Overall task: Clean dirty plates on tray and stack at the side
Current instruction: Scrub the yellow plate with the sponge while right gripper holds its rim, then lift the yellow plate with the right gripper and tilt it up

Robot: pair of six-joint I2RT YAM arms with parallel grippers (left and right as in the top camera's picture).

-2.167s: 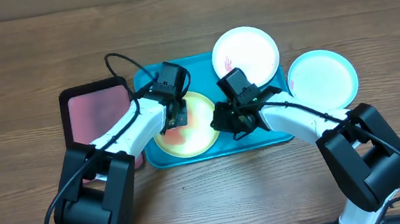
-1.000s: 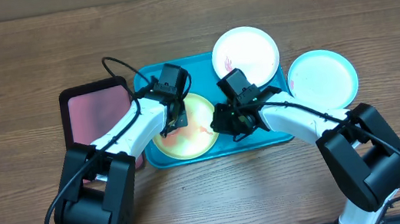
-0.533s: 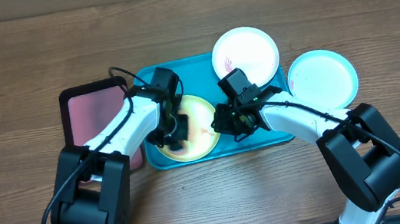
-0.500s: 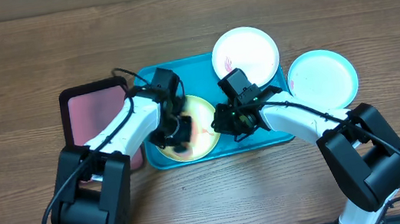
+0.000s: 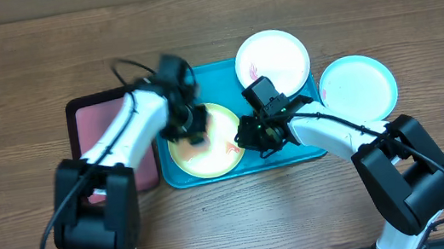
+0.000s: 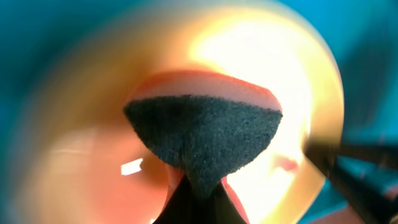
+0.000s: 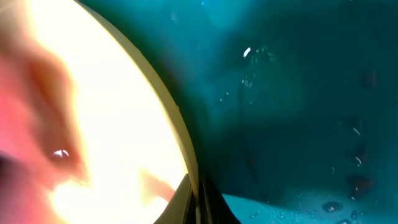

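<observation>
Next, my right gripper lifts and moves over the light blue plate [image 5: 357,88] to its right in the overhead view. It then lowers and lets go, stacking beside the tray.
The yellow plate [image 5: 212,147] with red smears lies in the turquoise tray [image 5: 220,73]. My left gripper [image 5: 191,128] is shut on a sponge [image 6: 202,134] with a dark scrub face and pink body, over the plate's upper left part [image 6: 68,155]. My right gripper [image 5: 251,133] is shut on the yellow plate's right rim [image 7: 183,134], over the tray floor [image 7: 292,106]. The white plate [image 5: 272,58] with a red smear rests on the tray's far right corner. The light blue plate [image 5: 357,88] lies on the table right of the tray.
A black-rimmed pink tray [image 5: 106,127] lies left of the turquoise tray, partly under my left arm. The wooden table [image 5: 18,74] surrounds everything.
My left gripper has lifted the sponge a little and shifted slightly. The right gripper has held still on the rim.
</observation>
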